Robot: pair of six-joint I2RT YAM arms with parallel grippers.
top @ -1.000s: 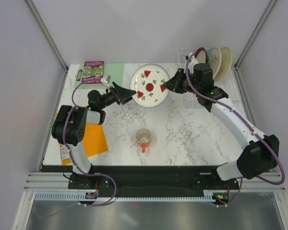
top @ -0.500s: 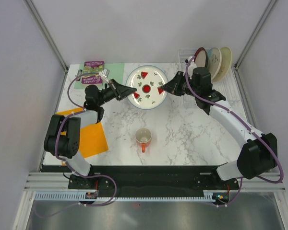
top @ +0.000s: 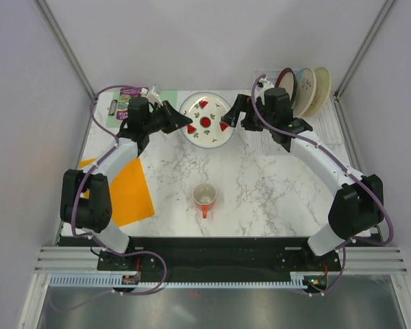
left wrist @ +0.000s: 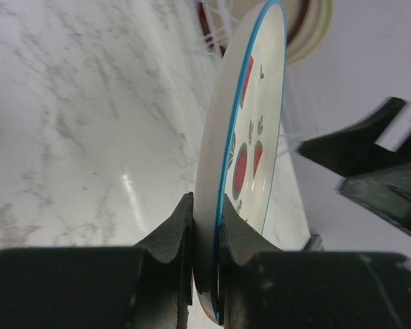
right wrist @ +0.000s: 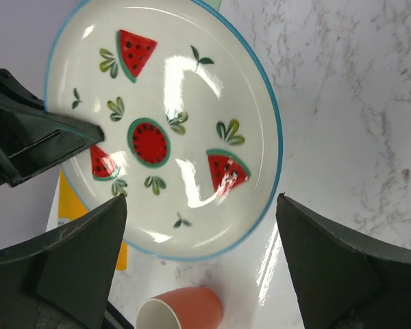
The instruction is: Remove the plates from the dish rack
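The marble between the green mat and the mug is bare, so my left gripper will lower and release the plate there next.
A white plate with red watermelon slices and a blue rim (top: 205, 122) hangs tilted above the back of the table. My left gripper (top: 185, 127) is shut on its left edge; in the left wrist view both pads pinch the rim (left wrist: 205, 205) of this plate (left wrist: 260, 123). My right gripper (top: 231, 115) stands open at the plate's right side, its fingers spread wide on either side of the plate (right wrist: 164, 130) without touching it (right wrist: 201, 200). Three more plates (top: 305, 86) stand upright in the dish rack (left wrist: 216, 31) at the back right, which is mostly hidden behind the right arm.
An orange-red mug (top: 204, 199) stands upright mid-table, also below the plate in the right wrist view (right wrist: 185, 312). An orange sheet (top: 127, 188) lies at the left. A green mat (top: 109, 115) sits at the back left under the left arm.
The watermelon plate has stayed above the back of the table. My left gripper shut on its left edge, then my right gripper opened and let go of its right edge.
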